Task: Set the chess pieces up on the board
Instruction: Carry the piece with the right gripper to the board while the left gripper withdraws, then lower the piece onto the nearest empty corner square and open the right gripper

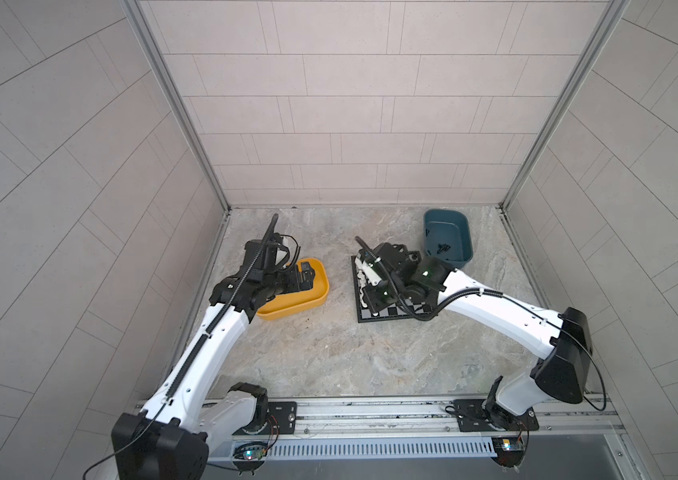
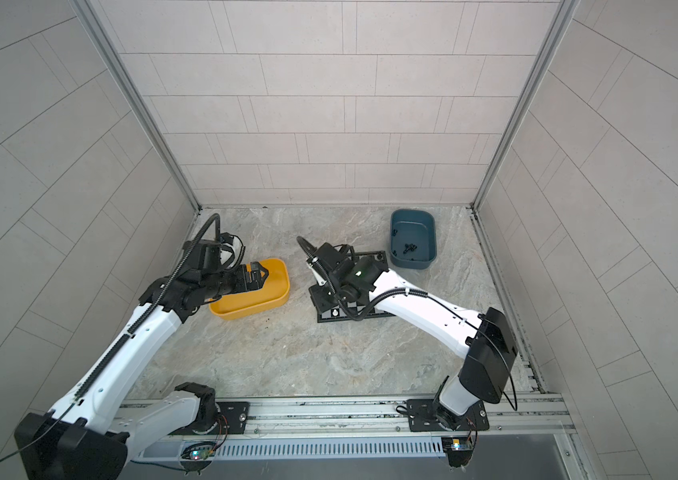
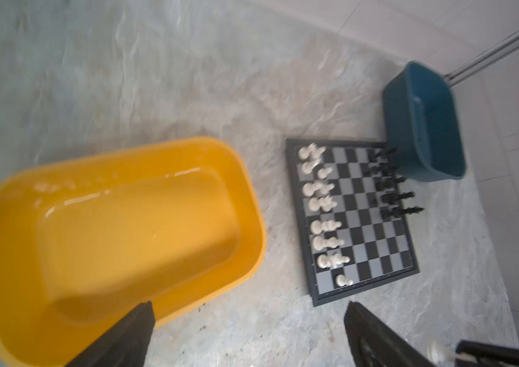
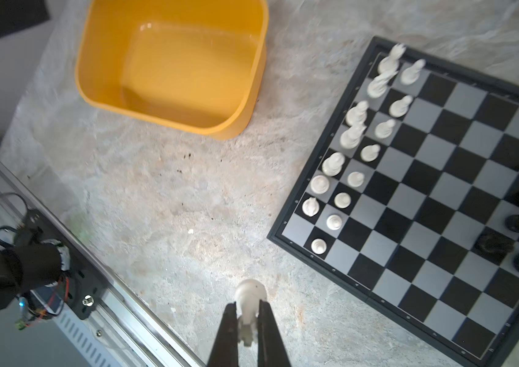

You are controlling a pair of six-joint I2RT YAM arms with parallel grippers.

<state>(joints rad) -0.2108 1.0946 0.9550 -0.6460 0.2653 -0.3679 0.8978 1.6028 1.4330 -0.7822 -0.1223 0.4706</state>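
Note:
I will lower my right gripper over the corner square of the white back row (image 1: 366, 313) (image 4: 296, 228) and release the white chess piece there, since that square is empty.
The board (image 4: 436, 178) lies on the marble top, also seen in the left wrist view (image 3: 376, 235) and in a top view (image 1: 391, 316). White chess pieces (image 4: 352, 136) stand in two rows along the board's edge nearest the yellow tray. Black chess pieces (image 3: 391, 190) stand on the opposite side. My right gripper (image 4: 248, 309) is shut on a white chess piece (image 4: 250, 290), above the bare tabletop just off the board's near corner. My left gripper (image 3: 248, 317) hangs open and empty over the yellow tray's edge (image 1: 306, 278).
The yellow tray (image 1: 316, 299) left of the board shows nothing inside. A dark teal tray (image 1: 466, 232) behind the board's right corner holds a few black pieces (image 1: 441, 248). The right arm covers much of the board in both top views. Walls enclose three sides.

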